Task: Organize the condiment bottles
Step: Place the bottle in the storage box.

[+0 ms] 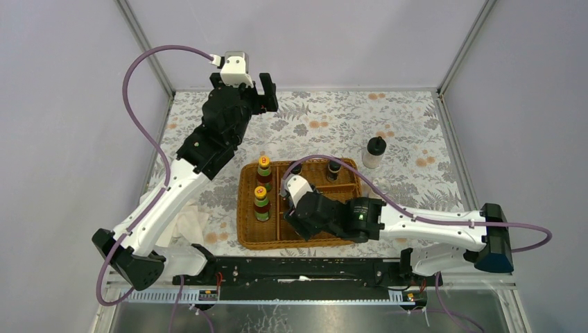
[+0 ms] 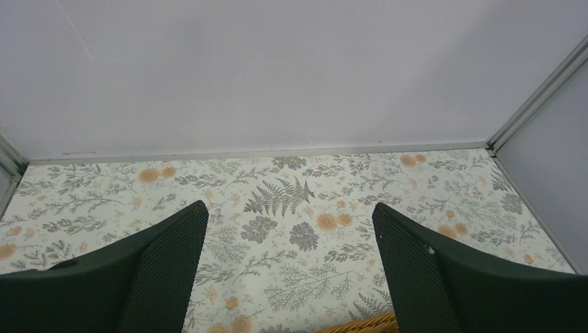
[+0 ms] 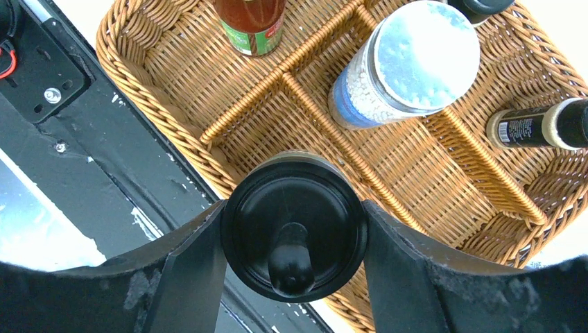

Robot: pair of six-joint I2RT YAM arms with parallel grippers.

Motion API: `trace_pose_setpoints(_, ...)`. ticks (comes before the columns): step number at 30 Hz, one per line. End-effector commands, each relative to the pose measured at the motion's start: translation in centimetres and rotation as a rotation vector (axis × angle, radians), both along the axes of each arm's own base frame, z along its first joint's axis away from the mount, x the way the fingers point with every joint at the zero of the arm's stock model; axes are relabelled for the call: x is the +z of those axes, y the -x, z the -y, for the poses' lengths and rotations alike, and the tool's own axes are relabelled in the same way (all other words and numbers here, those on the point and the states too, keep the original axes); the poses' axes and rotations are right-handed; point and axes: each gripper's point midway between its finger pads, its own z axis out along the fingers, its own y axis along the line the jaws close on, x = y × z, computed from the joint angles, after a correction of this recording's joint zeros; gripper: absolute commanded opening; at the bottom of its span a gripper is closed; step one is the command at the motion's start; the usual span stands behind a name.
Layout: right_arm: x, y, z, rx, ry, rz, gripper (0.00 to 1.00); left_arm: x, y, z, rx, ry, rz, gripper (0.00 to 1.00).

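Note:
My right gripper holds the black-capped squeeze bottle above the basket's near section [image 1: 286,234] [image 3: 267,135]. It will lower the bottle in there next and let go, because the section's wicker bottom is still bare.
My right gripper [image 3: 294,208] is shut on a squeeze bottle by its black spouted lid [image 3: 294,229], low over the near edge of the wicker basket [image 3: 149,83]. Behind it in the basket stand a silver-lidded blue-white shaker [image 3: 409,66] and a red-green bottle [image 3: 253,24]; a dark black-capped jar [image 3: 534,125] shows at the right. From above, two yellow-capped bottles [image 1: 264,170] [image 1: 261,201] fill the basket's left compartments and a dark jar [image 1: 333,168] stands at the back. A second squeeze bottle [image 1: 374,152] stands on the table beyond the basket. My left gripper [image 2: 291,215] hangs open and empty, raised at the far left [image 1: 267,94].
The basket [image 1: 244,229] sits near the table's front centre, its corner just visible in the left wrist view [image 2: 360,325]. A white cloth [image 1: 187,225] lies under the left arm. The black mounting rail [image 1: 298,270] runs along the near edge. Enclosure walls stand on three sides.

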Motion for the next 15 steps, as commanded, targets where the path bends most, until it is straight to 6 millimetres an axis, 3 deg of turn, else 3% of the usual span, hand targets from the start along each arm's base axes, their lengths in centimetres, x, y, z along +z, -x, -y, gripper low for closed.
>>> trace_pose_setpoints(1, 1.1, -0.4, -1.7, 0.014, -0.057, 0.043, 0.0, 0.4, 0.4, -0.5, -0.001, -0.01, 0.015, 0.93)
trace_pose_setpoints(15, -1.1, -0.7, -2.7, 0.024, -0.016, 0.037, 0.0, 0.1, 0.4, -0.6, -0.003, -0.009, 0.012, 0.93)
